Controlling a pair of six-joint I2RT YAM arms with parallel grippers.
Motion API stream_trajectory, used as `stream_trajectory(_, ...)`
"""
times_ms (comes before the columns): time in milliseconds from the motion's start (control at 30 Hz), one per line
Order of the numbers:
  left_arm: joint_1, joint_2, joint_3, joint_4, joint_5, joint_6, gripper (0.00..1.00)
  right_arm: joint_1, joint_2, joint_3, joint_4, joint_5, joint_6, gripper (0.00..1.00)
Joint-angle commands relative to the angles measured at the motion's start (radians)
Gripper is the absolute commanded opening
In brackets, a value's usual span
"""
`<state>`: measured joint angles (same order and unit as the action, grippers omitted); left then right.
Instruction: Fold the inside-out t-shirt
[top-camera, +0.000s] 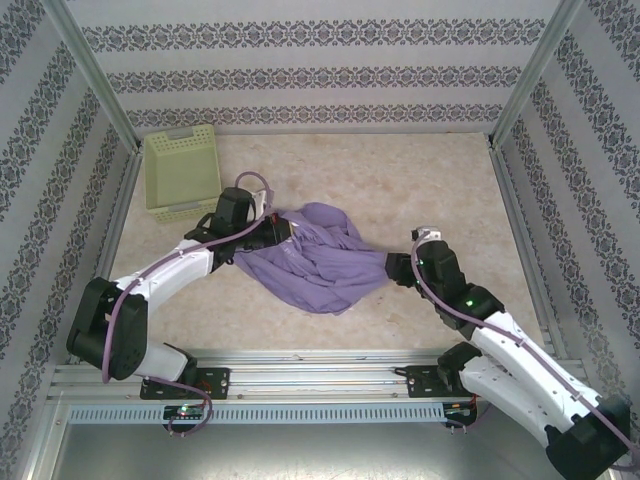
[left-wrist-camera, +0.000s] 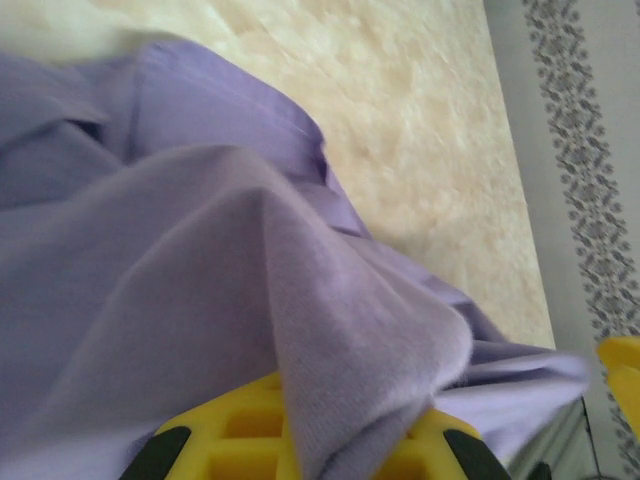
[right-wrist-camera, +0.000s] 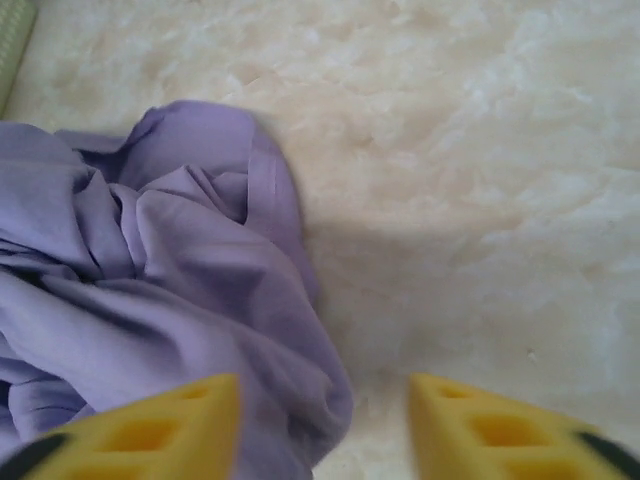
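The t-shirt (top-camera: 318, 262) lies crumpled, so next my left gripper needs to ease the fold toward the heap's middle, then return to the heap's edge by the basket and release it.
The inside-out t-shirt (top-camera: 318, 262) is a lavender-purple heap, crumpled in the middle of the beige table. My left gripper (top-camera: 274, 232) sits at the heap's upper left edge. In the left wrist view it (left-wrist-camera: 340, 452) is shut on a raised fold of the t-shirt (left-wrist-camera: 200, 260), with cloth pinched between the yellow fingers (left-wrist-camera: 230, 440). My right gripper (top-camera: 393, 270) rests at the heap's right edge. In the right wrist view it (right-wrist-camera: 325, 410) stands open, and a rounded edge of the t-shirt (right-wrist-camera: 180, 270) lies beside its left finger (right-wrist-camera: 190, 425).
A pale green basket (top-camera: 183, 172) stands at the back left of the table (top-camera: 420, 190), close behind the left arm. Patterned walls close the table on three sides. Bare table lies to the right of the shirt (right-wrist-camera: 480, 200).
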<state>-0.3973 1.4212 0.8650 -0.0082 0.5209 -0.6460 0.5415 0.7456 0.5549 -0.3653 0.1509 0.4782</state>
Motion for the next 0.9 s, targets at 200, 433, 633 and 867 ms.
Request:
stream_trajectory(200, -0.087, -0.076, -0.023, 0.079, 0.016, -0.022, 0.00, 0.288, 0.244, 0.224, 0.036, 0.092, -0.173, 0.80)
stream_trajectory(433, -0.091, -0.098, -0.023, 0.091, 0.075, -0.052, 0.00, 0.299, 0.530, 0.235, 0.258, 0.003, -0.192, 0.80)
stream_trajectory(633, -0.091, -0.114, 0.007, 0.016, 0.050, -0.029, 0.00, 0.291, 0.673, 0.303, 0.254, 0.017, -0.217, 0.42)
stream_trajectory(867, -0.054, -0.132, 0.068, -0.169, -0.133, 0.026, 0.00, 0.297, 0.544, 0.229, 0.224, 0.045, -0.210, 0.00)
